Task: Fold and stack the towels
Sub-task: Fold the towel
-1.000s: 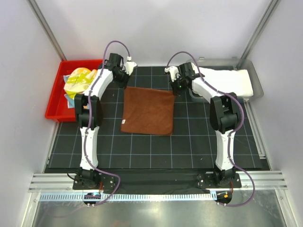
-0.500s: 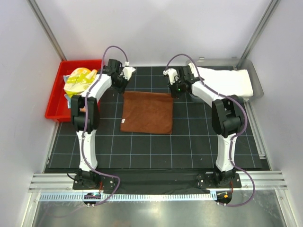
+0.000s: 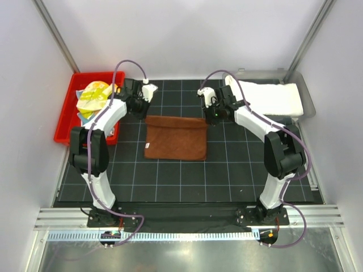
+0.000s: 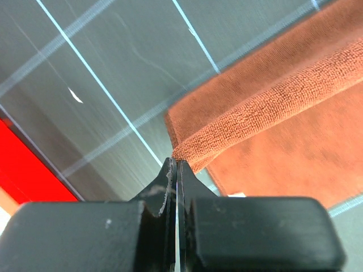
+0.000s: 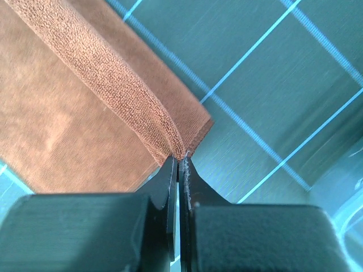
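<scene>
I should next bring the held corner back and down to the towel's near corner (image 3: 204, 158) with my right gripper and release it, so that it covers the bare half.
The rust-brown towel (image 3: 176, 139) lies on the black gridded mat, its far edge lifted and folding toward me. My left gripper (image 3: 142, 107) is shut on the towel's far left corner (image 4: 184, 148), my right gripper (image 3: 213, 113) is shut on its far right corner (image 5: 180, 148). In both wrist views the towel's edge runs taut from the closed jaws over the flat part below. The white towel (image 3: 272, 97) lies folded at the back right. The yellow towel with green print (image 3: 93, 95) lies in the red bin, with some light blue cloth under it.
The red bin (image 3: 63, 122) stands at the back left edge of the mat, close to my left arm. A clear plastic bin (image 3: 306, 99) holds the white towel at the back right. White walls enclose the sides and back.
Both grippers have moved toward me with the towel's far corners, pulling the far edge over the towel. The visible brown area has become shorter front to back.
</scene>
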{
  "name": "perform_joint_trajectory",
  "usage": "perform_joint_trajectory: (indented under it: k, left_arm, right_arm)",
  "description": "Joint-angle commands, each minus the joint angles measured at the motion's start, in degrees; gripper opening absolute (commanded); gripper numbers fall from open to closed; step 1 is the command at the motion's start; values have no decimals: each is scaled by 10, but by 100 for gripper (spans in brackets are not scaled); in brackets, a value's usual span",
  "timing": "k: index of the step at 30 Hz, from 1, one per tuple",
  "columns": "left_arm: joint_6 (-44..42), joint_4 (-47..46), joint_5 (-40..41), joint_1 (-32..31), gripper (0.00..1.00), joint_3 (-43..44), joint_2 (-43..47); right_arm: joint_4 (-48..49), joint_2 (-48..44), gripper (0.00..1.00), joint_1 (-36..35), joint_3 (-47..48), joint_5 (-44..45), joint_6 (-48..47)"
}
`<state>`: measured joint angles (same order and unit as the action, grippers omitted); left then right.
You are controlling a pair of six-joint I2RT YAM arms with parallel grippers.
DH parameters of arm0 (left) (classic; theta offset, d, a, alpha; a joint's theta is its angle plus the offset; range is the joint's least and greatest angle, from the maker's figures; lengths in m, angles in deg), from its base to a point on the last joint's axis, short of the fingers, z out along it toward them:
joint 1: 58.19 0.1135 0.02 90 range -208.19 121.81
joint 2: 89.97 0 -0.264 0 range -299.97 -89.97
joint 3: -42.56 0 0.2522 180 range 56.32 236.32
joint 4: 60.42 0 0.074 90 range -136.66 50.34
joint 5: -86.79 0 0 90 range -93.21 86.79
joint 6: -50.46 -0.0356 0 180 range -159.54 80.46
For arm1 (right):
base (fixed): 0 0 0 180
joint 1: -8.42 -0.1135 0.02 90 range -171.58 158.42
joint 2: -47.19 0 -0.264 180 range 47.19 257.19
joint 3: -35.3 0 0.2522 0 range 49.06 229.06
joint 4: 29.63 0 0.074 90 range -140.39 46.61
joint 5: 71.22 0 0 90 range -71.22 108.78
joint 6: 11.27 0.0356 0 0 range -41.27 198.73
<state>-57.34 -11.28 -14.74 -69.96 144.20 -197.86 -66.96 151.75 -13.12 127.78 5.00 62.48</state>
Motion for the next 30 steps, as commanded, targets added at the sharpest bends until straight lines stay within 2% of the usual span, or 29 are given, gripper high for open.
perform_joint_trajectory:
  k: [1,8,14,30]
  left_arm:
    - [26,-21,9,-7,0,-42,62]
    - [55,-30,18,-17,0,-120,117]
    - [86,-51,29,-25,0,-182,150]
    - [122,-57,67,-47,0,-258,197]
  right_arm:
    - [5,-50,1,-5,-25,5,19]
    - [5,-104,1,-18,-87,2,60]
    - [14,-121,1,-53,-135,36,97]
    - [6,-162,1,-78,-203,53,155]
